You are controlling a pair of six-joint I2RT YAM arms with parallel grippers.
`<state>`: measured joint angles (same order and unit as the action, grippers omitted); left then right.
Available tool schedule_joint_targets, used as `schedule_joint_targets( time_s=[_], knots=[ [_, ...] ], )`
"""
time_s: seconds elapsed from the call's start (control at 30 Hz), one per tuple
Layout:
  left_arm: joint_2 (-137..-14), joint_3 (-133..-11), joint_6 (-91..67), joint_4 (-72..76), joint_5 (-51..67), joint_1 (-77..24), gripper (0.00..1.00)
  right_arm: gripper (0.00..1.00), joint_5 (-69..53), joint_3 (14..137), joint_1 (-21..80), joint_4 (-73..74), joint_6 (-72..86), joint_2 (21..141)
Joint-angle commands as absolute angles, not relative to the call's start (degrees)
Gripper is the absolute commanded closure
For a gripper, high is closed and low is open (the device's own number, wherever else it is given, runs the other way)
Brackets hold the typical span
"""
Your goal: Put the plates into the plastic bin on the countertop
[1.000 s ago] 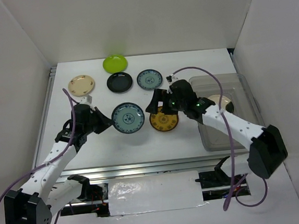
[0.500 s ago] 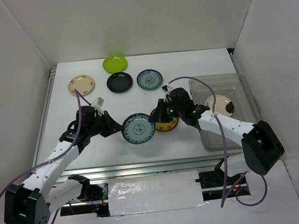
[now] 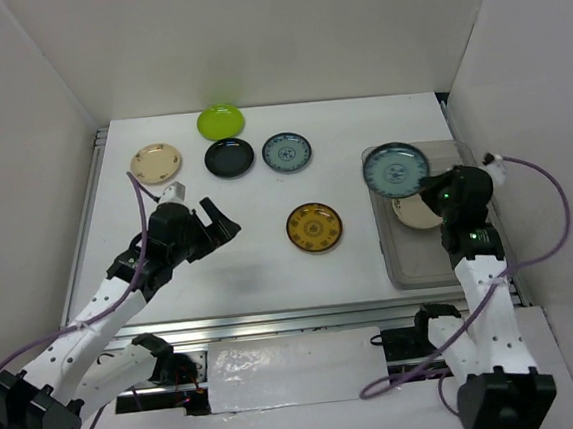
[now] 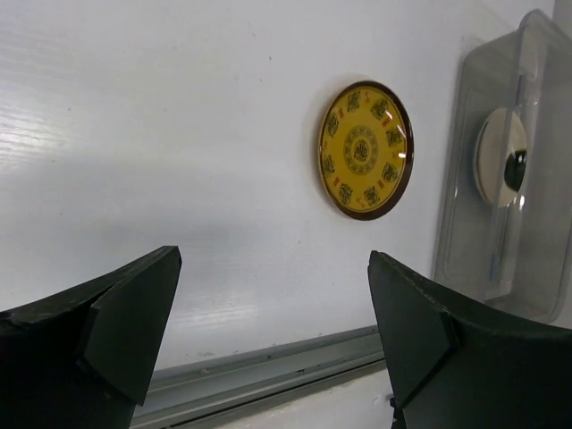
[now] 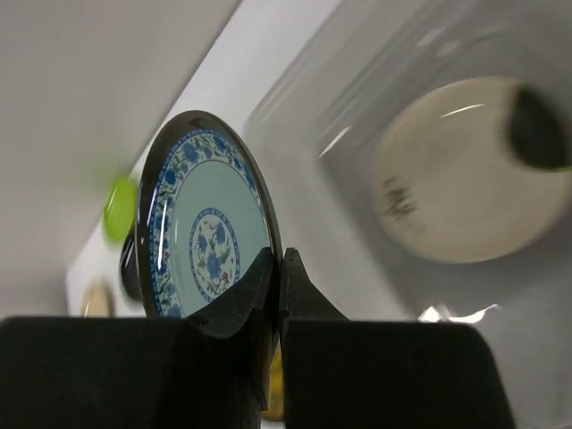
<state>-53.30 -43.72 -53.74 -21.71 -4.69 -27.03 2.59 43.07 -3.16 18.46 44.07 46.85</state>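
I should next lower my right gripper and bring the blue-grey patterned plate back onto the cream plate inside, because the patterned plate still hangs high by the bin's edge.
My right gripper (image 3: 428, 186) is shut on the rim of a blue-grey patterned plate (image 3: 396, 169), holding it tilted over the far left part of the clear plastic bin (image 3: 388, 258). In the right wrist view the fingers (image 5: 279, 259) pinch that plate (image 5: 210, 241) edge-on. A cream plate with a dark green patch (image 3: 417, 211) lies inside the bin. My left gripper (image 3: 223, 230) is open and empty over the white countertop (image 3: 272, 276), left of the amber plate (image 3: 314, 227). Lime green (image 3: 220, 121), black (image 3: 229, 157), blue-grey (image 3: 287, 152) and tan (image 3: 156, 164) plates lie at the back.
White walls close in the countertop on three sides. A metal rail (image 3: 276, 319) runs along its near edge and another down the left side (image 3: 91, 212). In the left wrist view the amber plate (image 4: 365, 150) lies ahead with the bin (image 4: 541, 98) to its right.
The blue-grey plate passed from my left gripper to my right. The left opened and drew back left; the right shut on the plate and carried it right, over the bin.
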Motion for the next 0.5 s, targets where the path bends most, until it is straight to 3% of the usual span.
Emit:
schedule_joint_targets(
  time_s=[0.0,0.2,0.3,0.47],
  knots=[
    [-56.9,-43.6,-53.7,-19.6,-7.6,-30.2,0.01,1.0,7.7,38.7,-17.4,21.5,47.5,47.4],
    [-71.6,-52.4,-49.3,-18.3,-8.7,-40.8,0.01,1.0,0.3,38.1,-30.5,14.2,47.9,58.5],
    [-76.2,-55.0,-49.0,-17.8,-9.8,-43.8,0.01,1.0,-2.5,39.5,-30.8,12.9,47.0,65.5],
    [-82.4,-57.2,-50.1,-15.1,-9.2,-44.4,0.01,0.98,-2.4,37.4,-29.5,9.1,47.1,67.0]
  ],
)
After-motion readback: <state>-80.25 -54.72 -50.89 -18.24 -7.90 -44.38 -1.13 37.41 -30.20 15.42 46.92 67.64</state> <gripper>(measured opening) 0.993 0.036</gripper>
